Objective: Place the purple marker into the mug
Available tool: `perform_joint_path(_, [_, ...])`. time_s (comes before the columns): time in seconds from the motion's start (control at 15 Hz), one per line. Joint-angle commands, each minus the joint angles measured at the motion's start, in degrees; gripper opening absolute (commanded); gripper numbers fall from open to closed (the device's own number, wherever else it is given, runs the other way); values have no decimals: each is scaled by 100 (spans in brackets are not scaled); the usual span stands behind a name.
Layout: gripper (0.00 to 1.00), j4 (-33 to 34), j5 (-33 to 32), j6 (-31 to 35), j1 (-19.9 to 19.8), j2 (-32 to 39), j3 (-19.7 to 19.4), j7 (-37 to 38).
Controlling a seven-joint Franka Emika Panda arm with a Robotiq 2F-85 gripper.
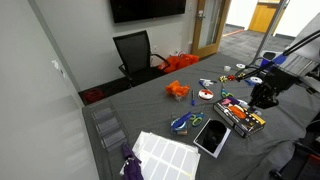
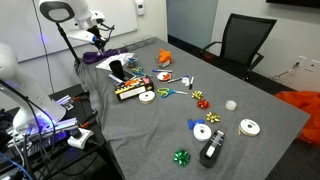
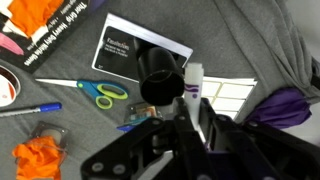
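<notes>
The mug is below my gripper, beside the marker's tip. My gripper will next tilt and carry the marker [image 3: 193, 82] over the black mug's opening [image 3: 157, 63], then lower it to let go.
In the wrist view my gripper [image 3: 185, 135] is shut on the purple marker [image 3: 193, 82], whose pale end sticks out past the fingers. The black mug [image 3: 160, 75] stands just beyond and left of the marker tip, next to the black tablet [image 3: 135, 48]. The marker tip is beside the mug's rim, not inside it. In both exterior views the gripper [image 1: 262, 98] [image 2: 100, 45] hangs above the grey-covered table. The mug also shows in an exterior view [image 2: 117, 70]. The marker's pale end can be made out in the first exterior view, just below the gripper.
Near the mug lie green-blue scissors [image 3: 105, 94], a blue pen [image 3: 30, 107], a white label sheet [image 3: 228, 95], a purple cloth [image 3: 280, 105] and orange crumpled pieces [image 3: 35, 160]. A box of gloves, tape rolls [image 2: 203, 131] and bows [image 2: 181, 157] are scattered over the table. A black chair [image 1: 135, 50] stands behind it.
</notes>
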Motion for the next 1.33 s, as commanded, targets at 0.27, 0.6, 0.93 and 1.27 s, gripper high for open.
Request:
perform_joint_path(0.27, [4,-17,-1086,-393,-593,405,1002,1700])
perform_joint_path(0.6, [4,58,-1839,-460,80,847,747,3193])
perform_joint_path(0.93, [4,337,-2020,-995,494,1078,204,3787])
perform_joint_path(1.27, [4,1094,-1917,-2104,540,1551,-69,4137])
